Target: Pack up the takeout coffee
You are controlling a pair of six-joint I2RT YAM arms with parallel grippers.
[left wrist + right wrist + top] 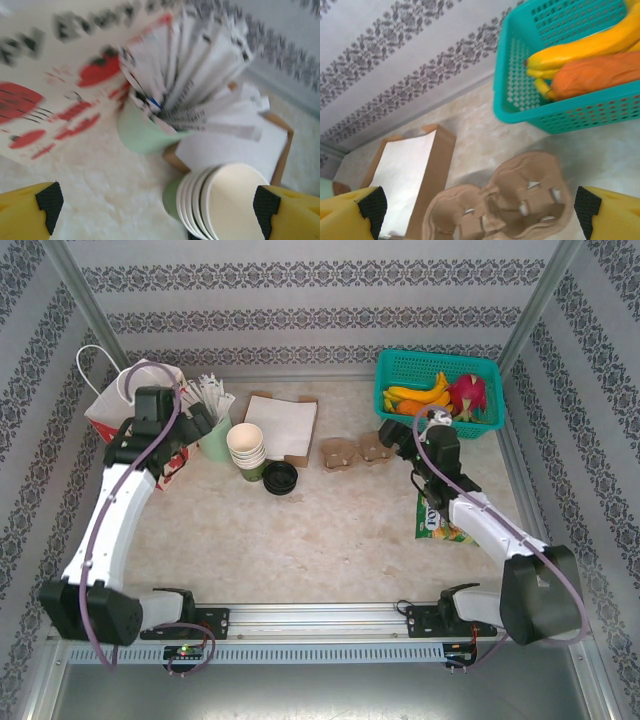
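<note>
My left gripper should move over to the cup stack next, then go down onto the near rim of the top cup (231,439) (209,200).
The takeout coffee cups (246,448) stand nested in one stack left of the table's middle, cream inside with green sides. A pile of black lids (280,478) lies just right of them. In the left wrist view the stack (220,200) is blurred and sits low, close to the right fingertip. My left gripper (195,424) (157,205) hovers open just left of the stack with nothing between its fingers. My right gripper (422,426) (477,207) hangs open above the brown cup carriers (355,452) (505,200), holding nothing.
A pale green cup of white wrapped sticks (213,435) (145,132) stands next to a red-printed paper bag (120,410) (50,90). Behind the cups lies a brown box of white sheets (282,425) (410,175). A teal fruit basket (400,362) (520,100) sits back right; a green packet (440,522) lies by the right arm.
</note>
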